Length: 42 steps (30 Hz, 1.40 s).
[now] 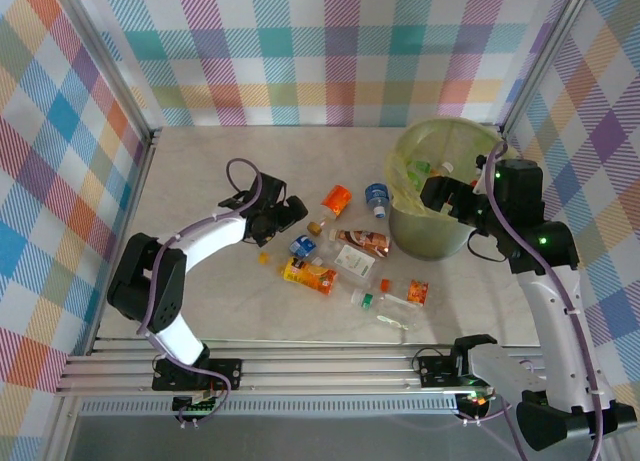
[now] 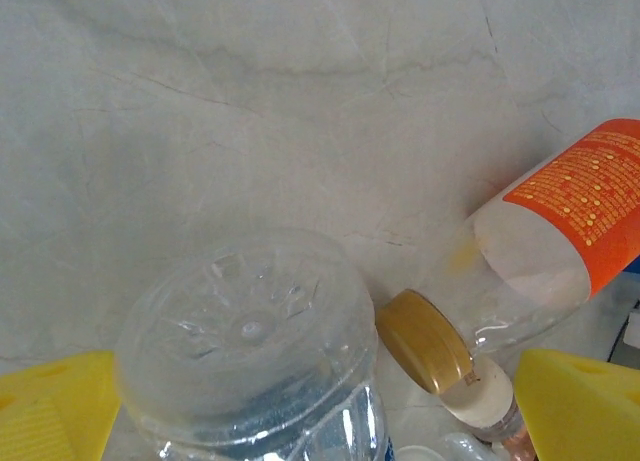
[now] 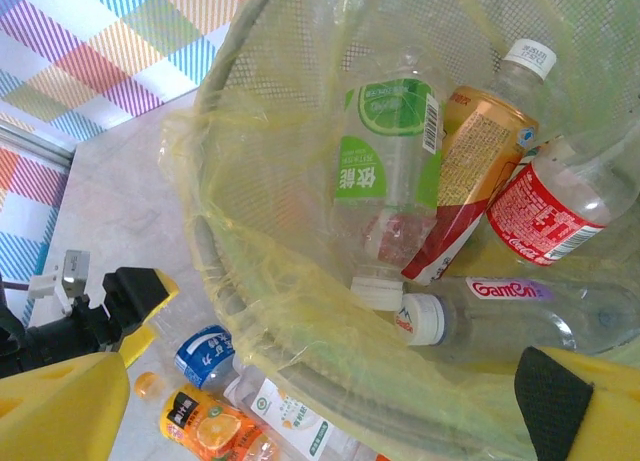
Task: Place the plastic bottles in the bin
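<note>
My left gripper lowers a little next and closes its fingers around the clear bottle's base, since it lies just below the gripper, between the open fingers.
Several plastic bottles lie scattered mid-table: an orange-labelled one, a blue-capped one, a blue-labelled one, an orange juice one and a brown one. My left gripper is open at the left edge of this pile. Its yellow fingertips stand wide on either side of a clear bottle's base, apart from it. A gold-capped, orange-labelled bottle lies just beyond. My right gripper hangs open and empty over the bin. Inside the bin lie green-labelled, gold and red-labelled bottles.
The bin's yellow-green liner drapes over its rim. Bottles lie right against the bin's left side. More bottles sit nearer the front. Checked walls close in the table on three sides; bare tabletop lies at the far left.
</note>
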Each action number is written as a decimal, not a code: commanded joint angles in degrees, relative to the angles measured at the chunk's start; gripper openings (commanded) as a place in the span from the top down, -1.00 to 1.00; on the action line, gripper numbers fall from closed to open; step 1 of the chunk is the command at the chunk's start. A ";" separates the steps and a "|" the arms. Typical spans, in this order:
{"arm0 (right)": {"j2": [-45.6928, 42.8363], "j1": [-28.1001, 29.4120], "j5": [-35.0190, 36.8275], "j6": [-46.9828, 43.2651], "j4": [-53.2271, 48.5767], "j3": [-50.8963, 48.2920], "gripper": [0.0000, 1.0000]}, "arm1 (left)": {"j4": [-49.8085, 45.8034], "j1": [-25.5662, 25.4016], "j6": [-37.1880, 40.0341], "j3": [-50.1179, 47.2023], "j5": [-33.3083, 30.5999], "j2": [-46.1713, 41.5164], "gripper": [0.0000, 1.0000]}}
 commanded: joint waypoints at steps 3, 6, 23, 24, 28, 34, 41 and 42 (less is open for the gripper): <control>1.00 -0.36 -0.68 0.89 1.03 -1.07 -0.99 | 0.53 0.67 -1.20 2.27 0.72 2.80 -1.00; 1.33 -0.41 -0.85 0.95 1.37 -1.16 -0.99 | 0.45 0.71 -1.45 2.47 0.40 3.72 -1.00; 1.20 -0.41 -1.73 1.57 2.52 -1.49 -0.99 | -0.43 0.93 -1.05 3.84 -0.92 5.37 -0.43; 1.14 -0.37 -1.86 1.59 2.74 -1.43 -0.99 | -0.50 0.97 -0.99 3.94 -1.11 5.21 -0.33; 1.34 -0.36 -2.25 2.09 3.29 -1.43 -0.99 | -0.94 0.96 -0.40 4.38 -1.52 4.69 -0.14; 1.64 -0.36 -2.79 2.54 3.79 -1.25 -0.99 | -1.75 0.93 0.32 5.25 -1.92 3.60 0.01; 1.50 -0.37 -2.87 2.89 4.07 -1.00 -0.99 | -3.32 0.94 2.26 7.04 -2.92 -0.63 0.04; 1.47 -0.37 -2.87 2.97 4.22 -1.07 -0.99 | -3.55 0.99 2.69 7.55 -3.25 -1.58 0.04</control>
